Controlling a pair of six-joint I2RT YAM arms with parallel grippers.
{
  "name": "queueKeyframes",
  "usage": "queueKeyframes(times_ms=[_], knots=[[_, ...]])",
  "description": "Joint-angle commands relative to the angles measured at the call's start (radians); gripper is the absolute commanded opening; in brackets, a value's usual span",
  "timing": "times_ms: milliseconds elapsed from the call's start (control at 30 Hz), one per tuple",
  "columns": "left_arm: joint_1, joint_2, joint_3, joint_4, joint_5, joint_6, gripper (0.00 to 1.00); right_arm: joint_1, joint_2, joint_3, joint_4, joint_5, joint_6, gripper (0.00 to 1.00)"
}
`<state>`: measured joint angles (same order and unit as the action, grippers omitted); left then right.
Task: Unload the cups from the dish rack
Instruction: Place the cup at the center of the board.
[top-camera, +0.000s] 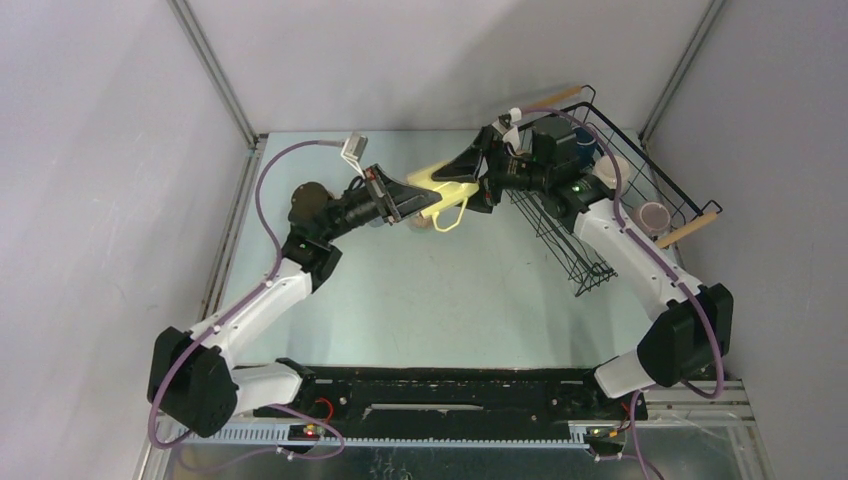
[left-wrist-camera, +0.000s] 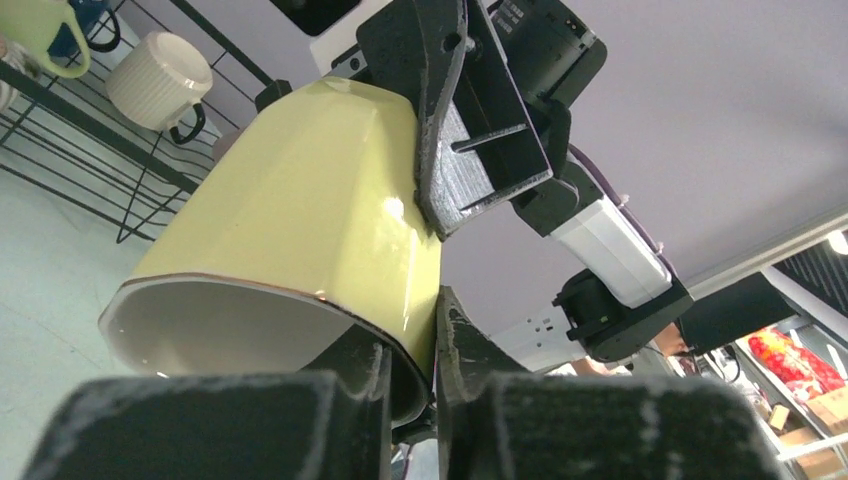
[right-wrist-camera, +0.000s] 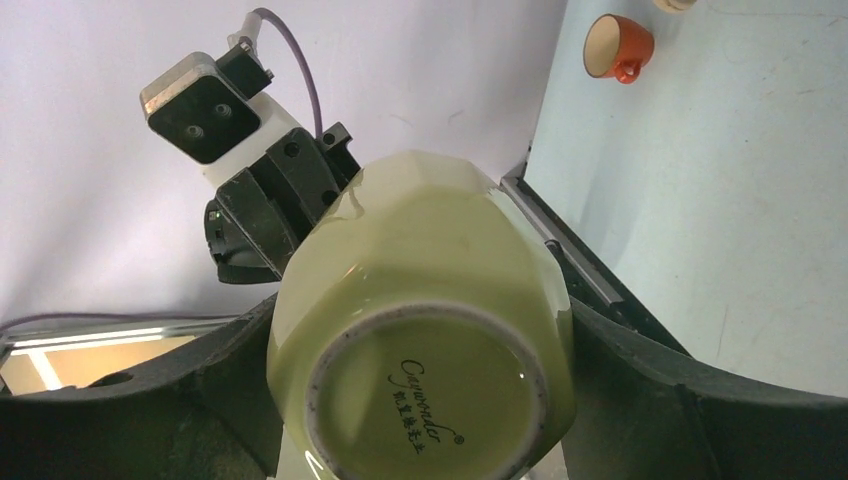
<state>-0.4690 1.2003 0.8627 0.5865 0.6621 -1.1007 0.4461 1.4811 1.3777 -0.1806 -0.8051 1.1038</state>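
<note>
The tabletop beside the orange cup is bare, so my left gripper will go down and to the left in the top view, tip fingers-down and let go of the yellow-green cup there.
A pale yellow-green cup (top-camera: 440, 193) hangs above the table between both arms. My left gripper (top-camera: 418, 200) is shut on its rim wall, one finger inside the mouth and one outside (left-wrist-camera: 435, 335). My right gripper (top-camera: 468, 170) is shut across the cup's faceted body near the base (right-wrist-camera: 420, 310), with a finger (right-wrist-camera: 640, 390) pressed on each side. The black wire dish rack (top-camera: 640, 160) stands at the far right. It holds a mauve-pink cup (top-camera: 653, 214), a dark blue cup (top-camera: 583, 148) and a ribbed beige cup (left-wrist-camera: 158, 80).
An orange cup (right-wrist-camera: 615, 45) stands upright on the pale table surface beyond the held cup. The rack's wooden handles (top-camera: 690, 228) stick out at its ends. Metal frame posts (top-camera: 215, 75) and grey walls close in the table on three sides.
</note>
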Motion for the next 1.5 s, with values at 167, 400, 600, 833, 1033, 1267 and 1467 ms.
queueKeyframes(times_ms=[167, 400, 600, 833, 1033, 1267, 1467], knots=[[-0.002, -0.050, -0.038, 0.013, -0.058, 0.019, 0.00, 0.024, -0.092, -0.020, 0.071, 0.037, -0.029, 0.76], [-0.002, -0.085, -0.031, -0.049, -0.086, 0.041, 0.00, 0.025, -0.114, -0.019, -0.035, 0.114, -0.120, 1.00], [0.001, -0.126, -0.015, -0.169, -0.120, 0.094, 0.00, 0.025, -0.160, -0.033, -0.106, 0.178, -0.179, 1.00], [0.021, -0.183, 0.012, -0.366, -0.155, 0.178, 0.00, 0.025, -0.225, -0.062, -0.173, 0.234, -0.237, 1.00], [0.040, -0.245, 0.099, -0.742, -0.268, 0.387, 0.00, 0.019, -0.266, -0.062, -0.240, 0.275, -0.319, 1.00], [0.049, -0.254, 0.192, -1.104, -0.496, 0.571, 0.00, 0.008, -0.293, -0.062, -0.338, 0.372, -0.413, 1.00], [0.055, -0.177, 0.250, -1.264, -0.651, 0.664, 0.00, 0.005, -0.301, -0.062, -0.368, 0.408, -0.459, 1.00]])
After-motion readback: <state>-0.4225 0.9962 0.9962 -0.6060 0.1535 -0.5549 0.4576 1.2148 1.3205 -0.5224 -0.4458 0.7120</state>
